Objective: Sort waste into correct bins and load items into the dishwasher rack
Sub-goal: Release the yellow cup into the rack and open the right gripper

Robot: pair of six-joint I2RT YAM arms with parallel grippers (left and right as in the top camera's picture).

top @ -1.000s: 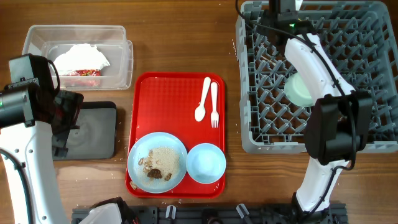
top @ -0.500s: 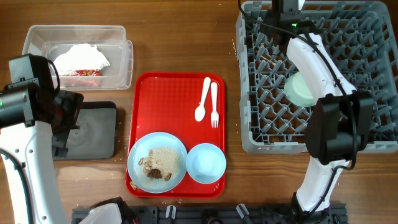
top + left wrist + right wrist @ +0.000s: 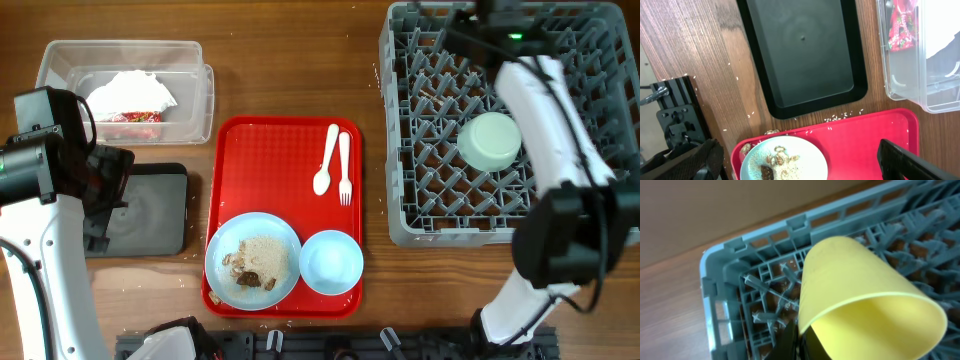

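The robot should turn its right gripper and bring it back and down to release the yellow cup's rim over the dishwasher rack's wires beside the mint-green bowl, because that spot is empty.
In the right wrist view my right gripper (image 3: 799, 339) is shut on the rim of the yellow cup (image 3: 855, 285), which lies tilted over a corner of the grey dishwasher rack (image 3: 715, 280). From overhead the cup is hidden under that arm at the back of the rack (image 3: 400, 120), where a mint-green bowl (image 3: 490, 140) sits. My left gripper (image 3: 800, 162) hangs open above the black tray (image 3: 805, 55) and the pale blue plate (image 3: 782, 160) of rice scraps. The clear tub (image 3: 125, 50) holds a napkin (image 3: 130, 92) and a red wrapper (image 3: 130, 117).
The red tray (image 3: 250, 150) carries the plate (image 3: 253, 262), a pale blue bowl (image 3: 331, 262), a white spoon (image 3: 326, 160) and a fork (image 3: 344, 168). Rice grains lie scattered on the wood between the black tray (image 3: 150, 215) and the red tray.
My right arm has swung to the right along the back of the rack, uncovering the mint-green bowl, and its jaws have shut on the yellow cup. The left arm has not moved.
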